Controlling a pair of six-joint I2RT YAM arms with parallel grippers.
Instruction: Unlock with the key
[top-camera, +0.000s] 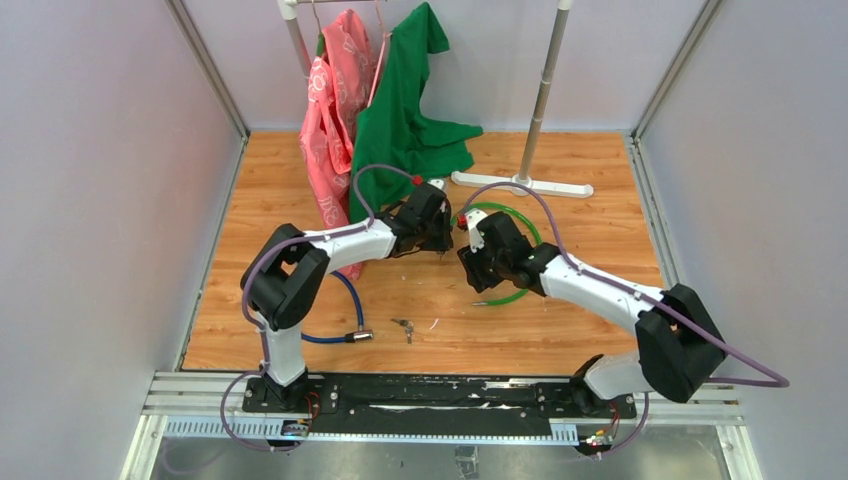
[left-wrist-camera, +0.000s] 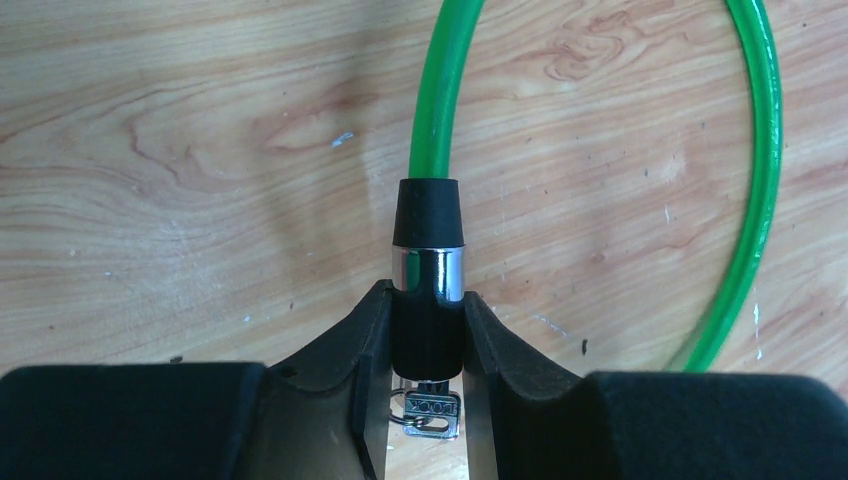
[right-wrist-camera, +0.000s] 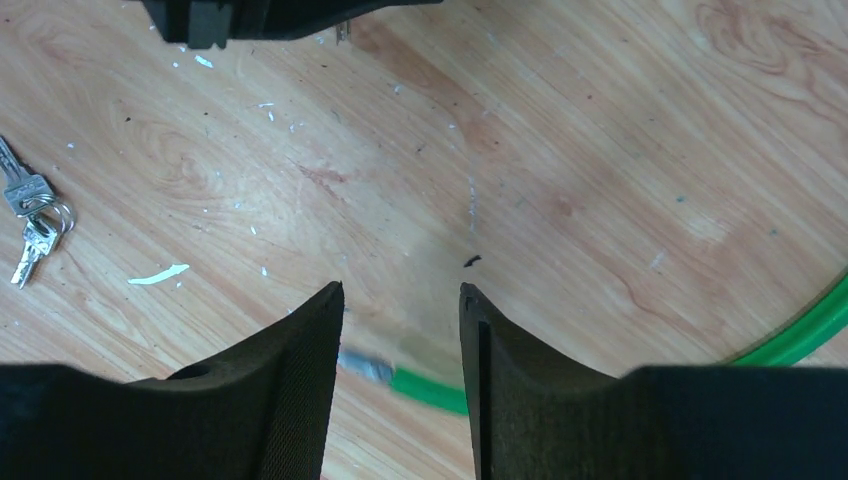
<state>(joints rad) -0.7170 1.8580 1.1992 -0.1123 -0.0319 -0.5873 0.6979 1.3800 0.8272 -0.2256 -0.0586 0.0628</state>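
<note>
The lock's body goes down with my left gripper to the bare wood beneath it next and is released there, since the cable's loose metal tip lies apart from the lock's body.
A green cable lock (top-camera: 528, 235) lies looped on the wooden table (top-camera: 590, 320). My left gripper (top-camera: 441, 238) is shut on its black and chrome lock barrel (left-wrist-camera: 428, 225), held between the jaws in the left wrist view (left-wrist-camera: 427, 302). A silver key (left-wrist-camera: 432, 409) on a ring sticks out of the barrel's near end. My right gripper (top-camera: 472, 268) is open and empty (right-wrist-camera: 400, 295), hovering above the cable's free metal tip (right-wrist-camera: 366, 366), which lies on the table apart from the barrel.
A spare key bunch (top-camera: 404, 327) lies near the front; it also shows in the right wrist view (right-wrist-camera: 30, 222). A blue cable (top-camera: 345, 300) with a metal end lies at the left. Red and green garments (top-camera: 400, 110) hang from a white rack (top-camera: 540, 110) at the back.
</note>
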